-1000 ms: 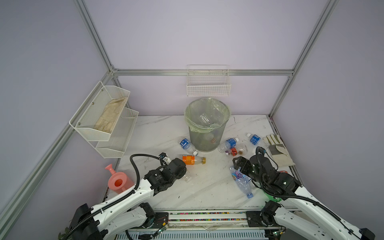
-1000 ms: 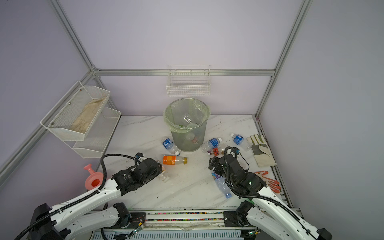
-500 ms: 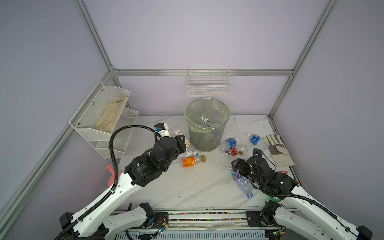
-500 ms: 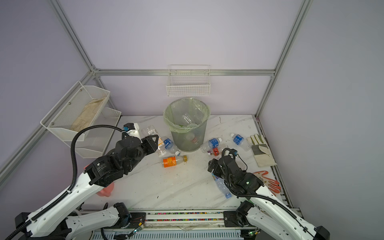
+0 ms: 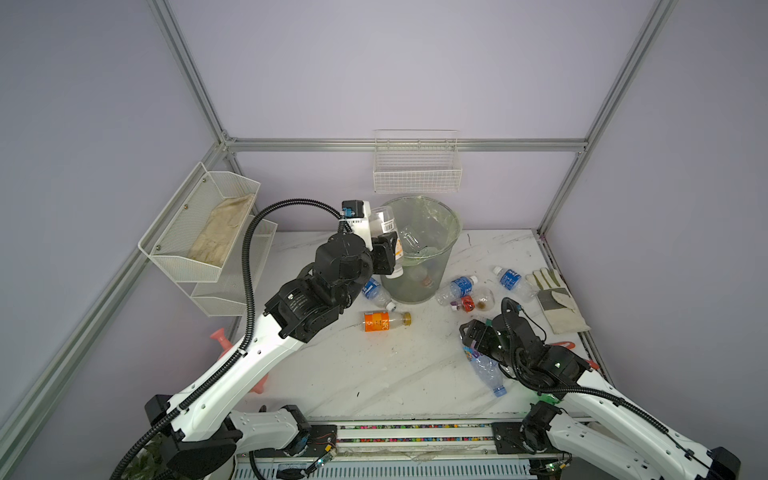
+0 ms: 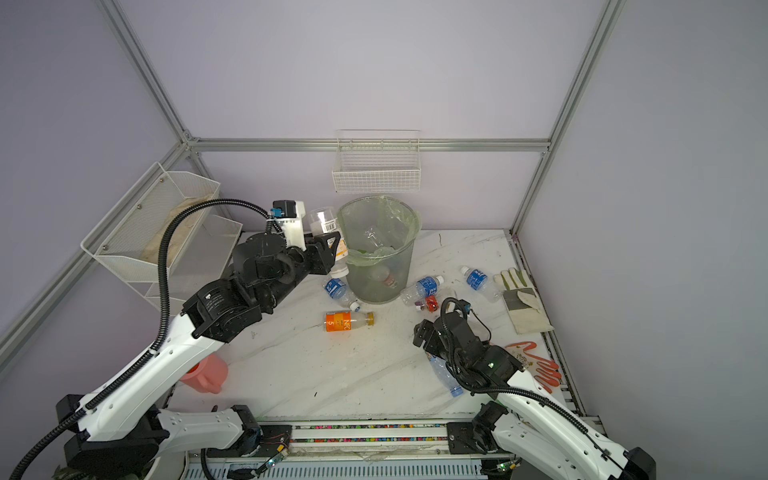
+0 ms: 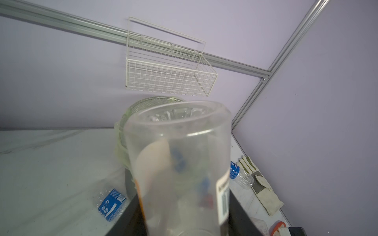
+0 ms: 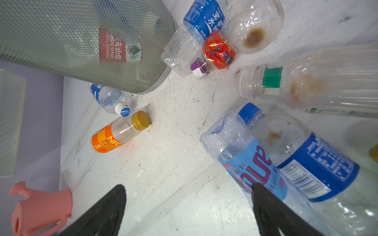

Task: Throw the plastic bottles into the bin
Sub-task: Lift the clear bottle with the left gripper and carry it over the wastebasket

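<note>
Next, my left gripper carries the clear bottle outward across the bin's rim, over the bin's opening (image 5: pixel 425 227), and releases it there, because it still hangs beside the opening.
My left gripper (image 5: pixel 384 257) (image 6: pixel 328 249) is shut on a clear plastic bottle (image 5: pixel 385 226) (image 6: pixel 325 221) (image 7: pixel 180 163), raised at the left rim of the grey mesh bin (image 5: pixel 415 286) (image 6: pixel 378 286) (image 7: pixel 155 100). The bin holds a few bottles. My right gripper (image 5: pixel 473 336) (image 6: pixel 424 336) (image 8: pixel 187 196) hangs open low over the table, one finger beside a crushed light-blue-labelled bottle (image 5: pixel 484 365) (image 8: pixel 251 163). Loose bottles lie round the bin: an orange-labelled one (image 5: pixel 384 321) (image 8: pixel 118 132), blue-labelled ones (image 5: pixel 374 291) (image 5: pixel 457 288) (image 5: pixel 509 279) and a small red-labelled one (image 5: pixel 465 303) (image 8: pixel 218 51).
A pink watering can (image 5: pixel 220 338) (image 8: pixel 38 206) stands at the table's left edge behind my left arm. White gloves (image 5: pixel 557 299) lie at the right edge. A white wire basket (image 5: pixel 417 174) hangs on the back wall above the bin, and a two-tier rack (image 5: pixel 208 232) on the left wall.
My left arm has lifted the clear bottle off the table and carried it up and back to the bin's left rim. My right gripper has stayed open and shifted slightly forward.
</note>
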`<state>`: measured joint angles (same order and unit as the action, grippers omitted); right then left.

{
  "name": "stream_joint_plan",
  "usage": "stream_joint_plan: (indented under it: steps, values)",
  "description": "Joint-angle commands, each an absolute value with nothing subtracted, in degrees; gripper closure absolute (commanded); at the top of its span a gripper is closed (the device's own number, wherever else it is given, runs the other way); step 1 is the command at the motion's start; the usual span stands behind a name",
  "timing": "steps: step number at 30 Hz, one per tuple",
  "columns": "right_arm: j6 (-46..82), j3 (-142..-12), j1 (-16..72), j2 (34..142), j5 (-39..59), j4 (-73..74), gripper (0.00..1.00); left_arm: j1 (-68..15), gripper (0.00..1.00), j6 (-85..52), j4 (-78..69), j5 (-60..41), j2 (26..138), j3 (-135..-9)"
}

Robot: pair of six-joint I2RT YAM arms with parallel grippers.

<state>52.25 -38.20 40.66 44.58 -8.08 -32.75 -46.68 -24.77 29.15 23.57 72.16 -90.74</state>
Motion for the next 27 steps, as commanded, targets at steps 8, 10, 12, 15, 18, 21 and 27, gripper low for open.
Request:
stream_joint_plan:
  steps: [8, 10, 12, 15, 18, 21, 27]
  values:
    - [52.49, -36.18, 40.78, 44.30, -7.85, -31.21, 0.03, -47.20, 0.83, -10.80, 14.65, 18.43, 74.71, -94.30]
    - [52.38, -35.88, 40.79, 44.30, -7.62, -30.79, 0.03, -47.29, 0.84, -9.06, 11.11, 18.24, 74.79, -92.55]
    - [52.30, -35.61, 40.78, 44.29, -7.35, -30.24, 0.03, -47.28, 0.85, -7.87, 9.88, 17.86, 75.51, -92.58]
    - [52.14, -35.35, 40.78, 44.30, -7.14, -29.88, 0.03, -47.30, 0.86, -6.95, 10.07, 17.75, 77.18, -93.85]
    - [51.89, -35.24, 40.74, 44.21, -7.12, -29.88, 0.03, -47.30, 0.87, -6.44, 9.56, 17.75, 78.34, -94.35]
    - [51.64, -35.16, 40.76, 44.21, -7.12, -29.97, 0.03, -47.22, 0.87, -5.99, 9.17, 17.90, 79.37, -94.96]
    - [51.25, -35.12, 40.82, 44.38, -7.12, -29.45, 0.03, -47.12, 0.87, -4.79, 9.58, 18.45, 83.00, -97.39]
